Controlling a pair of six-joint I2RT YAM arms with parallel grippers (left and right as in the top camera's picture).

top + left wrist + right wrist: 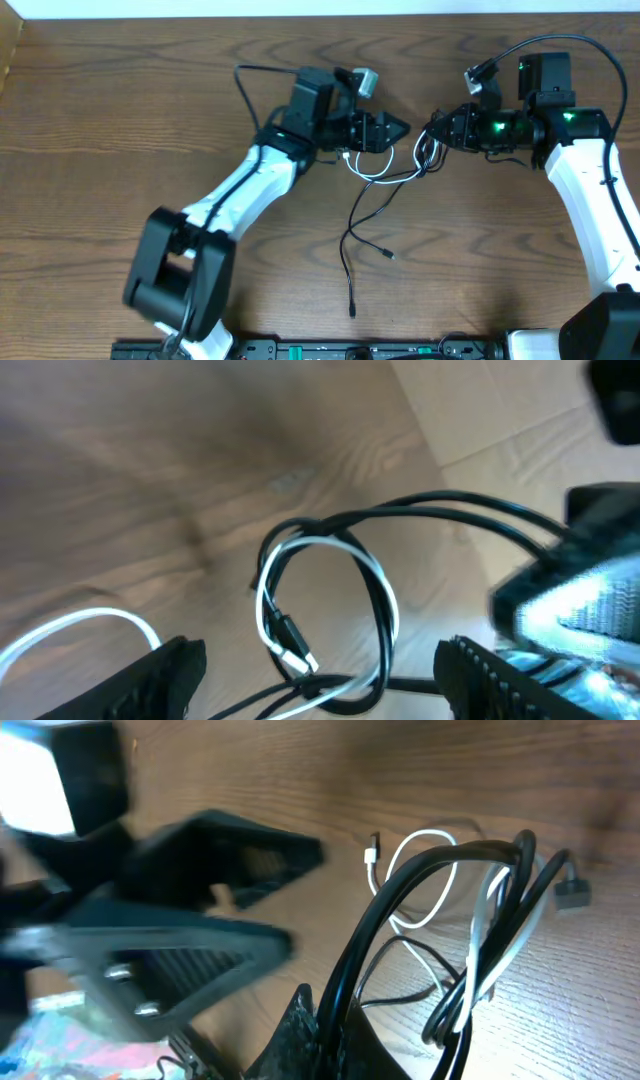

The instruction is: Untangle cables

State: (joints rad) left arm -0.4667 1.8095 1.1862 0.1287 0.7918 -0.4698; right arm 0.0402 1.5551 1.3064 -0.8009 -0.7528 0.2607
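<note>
The bare wood lies below my right gripper and is clear of the loops, so my right gripper will move down and back to release the black cord over it.
The cables (400, 170) form a tangle of black and white loops on the wooden table between my two grippers. Black strands trail toward the front and end in plugs (352, 308). My left gripper (388, 130) is open just left of the tangle. In the left wrist view its fingers (320, 680) straddle a black and white loop (330, 610). My right gripper (438, 130) is shut on the cables at the tangle's right side. In the right wrist view its fingers (400, 1040) pinch a black cord, and the loops (480, 900) rise from them.
The thick black cable of the right arm (540, 45) arcs above its wrist. The left gripper (200, 890) fills the left of the right wrist view. A white plug (372, 848) and a black plug (572, 892) lie on the table (120, 100).
</note>
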